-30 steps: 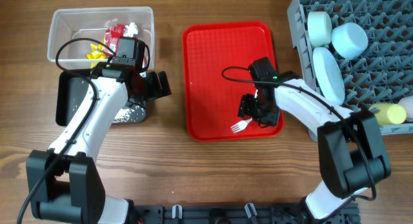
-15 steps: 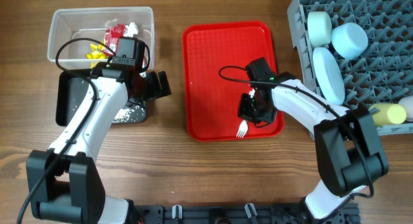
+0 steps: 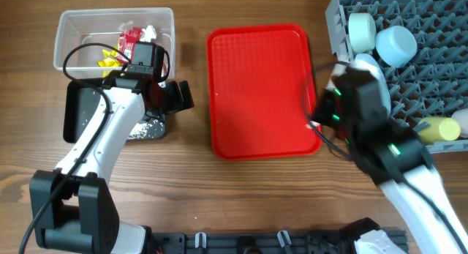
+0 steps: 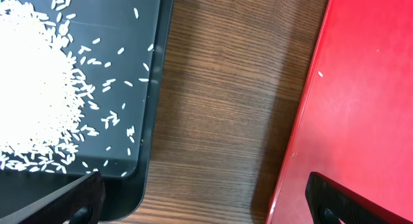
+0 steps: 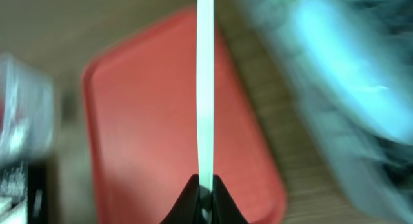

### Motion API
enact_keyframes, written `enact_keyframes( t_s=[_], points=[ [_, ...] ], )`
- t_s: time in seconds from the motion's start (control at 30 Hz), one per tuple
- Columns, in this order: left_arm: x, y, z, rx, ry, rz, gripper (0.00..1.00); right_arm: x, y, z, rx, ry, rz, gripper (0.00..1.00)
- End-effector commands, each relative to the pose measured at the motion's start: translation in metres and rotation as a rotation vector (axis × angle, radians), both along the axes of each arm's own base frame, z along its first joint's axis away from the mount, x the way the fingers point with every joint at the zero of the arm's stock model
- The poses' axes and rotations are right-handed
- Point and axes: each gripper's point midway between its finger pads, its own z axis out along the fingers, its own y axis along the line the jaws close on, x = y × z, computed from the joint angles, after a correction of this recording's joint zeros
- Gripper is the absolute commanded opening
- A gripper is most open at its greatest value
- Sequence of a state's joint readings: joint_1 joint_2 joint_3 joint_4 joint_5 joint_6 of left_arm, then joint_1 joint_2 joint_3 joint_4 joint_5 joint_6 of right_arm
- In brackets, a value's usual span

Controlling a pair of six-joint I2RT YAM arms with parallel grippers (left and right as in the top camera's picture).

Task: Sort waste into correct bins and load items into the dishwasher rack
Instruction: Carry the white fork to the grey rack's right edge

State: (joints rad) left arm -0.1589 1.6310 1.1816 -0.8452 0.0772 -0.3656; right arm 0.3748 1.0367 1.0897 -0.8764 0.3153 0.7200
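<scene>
I will swing my right gripper to the right in the overhead view and down over the rack's near end (image 3: 408, 118) to release the fork, since dishes stand there.
My right gripper (image 5: 205, 185) is shut on the white plastic fork (image 5: 205, 82), which runs straight up from the jaws, edge-on and blurred. In the overhead view the right arm (image 3: 365, 115) is raised between the red tray (image 3: 256, 86) and the grey dishwasher rack (image 3: 439, 34). The rack holds a light blue plate (image 3: 373, 86), two bowls (image 3: 398, 45), a yellow cup (image 3: 439, 128) and a white cup (image 3: 462, 122). My left gripper (image 4: 206, 204) stands open and empty over bare wood between the black tub (image 4: 155, 121) with rice (image 4: 32, 88) and the tray (image 4: 361, 88).
The clear tub (image 3: 73, 20) at the back left holds a red wrapper (image 3: 130, 40), a yellow wrapper (image 3: 110, 58) and white paper (image 3: 150, 31). The black tub (image 3: 73, 115) sits just in front of it. One rice grain lies on the tray.
My right gripper closed on the fork lying on the tray's front right, then lifted it up and right toward the rack. The left arm has stayed still.
</scene>
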Motion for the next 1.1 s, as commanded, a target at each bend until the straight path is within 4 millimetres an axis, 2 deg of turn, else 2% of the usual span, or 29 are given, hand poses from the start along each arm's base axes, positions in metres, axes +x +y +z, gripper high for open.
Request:
enact_keyframes(
  t_s=[0.0,0.1,0.13,0.23,0.4,0.53,0.63,0.77,0.87,1.0,1.07],
  points=[
    [-0.002,-0.002,-0.002,-0.009,0.009,0.004,1.0,-0.044,-0.094,0.043,0.001,-0.242,-0.62,0.04],
    [-0.002,-0.002,-0.002,-0.009,0.009,0.004,1.0,-0.075,-0.119,0.039,0.029,-0.28,-0.835,0.04],
    [-0.002,-0.002,-0.002,-0.009,0.009,0.003,1.0,-0.079,-0.124,0.035,0.025,-0.289,-0.878,0.04],
    [-0.002,-0.002,-0.002,-0.009,0.009,0.004,1.0,-0.075,-0.131,0.019,0.015,-0.278,-0.951,0.04],
    [-0.002,-0.002,-0.002,-0.009,0.009,0.004,1.0,-0.051,-0.15,-0.007,0.036,-0.174,-1.029,0.04],
    [-0.002,-0.002,-0.002,-0.009,0.009,0.004,1.0,-0.014,-0.167,-0.018,0.114,-0.105,-0.915,0.04],
    [-0.002,-0.002,-0.002,-0.009,0.009,0.004,1.0,-0.003,-0.182,-0.033,0.184,-0.034,-0.856,0.04],
    [-0.002,-0.002,-0.002,-0.009,0.009,0.004,1.0,0.007,-0.185,-0.068,0.239,0.12,-0.722,0.04],
    [-0.002,-0.002,-0.002,-0.009,0.009,0.004,1.0,0.014,-0.173,-0.102,0.307,0.253,-0.612,0.04],
    [-0.002,-0.002,-0.002,-0.009,0.009,0.003,1.0,0.01,-0.162,-0.145,0.364,0.42,-0.603,0.04],
    [-0.002,-0.002,-0.002,-0.009,0.009,0.003,1.0,0.006,-0.159,-0.155,0.375,0.472,-0.605,0.04]
  ],
)
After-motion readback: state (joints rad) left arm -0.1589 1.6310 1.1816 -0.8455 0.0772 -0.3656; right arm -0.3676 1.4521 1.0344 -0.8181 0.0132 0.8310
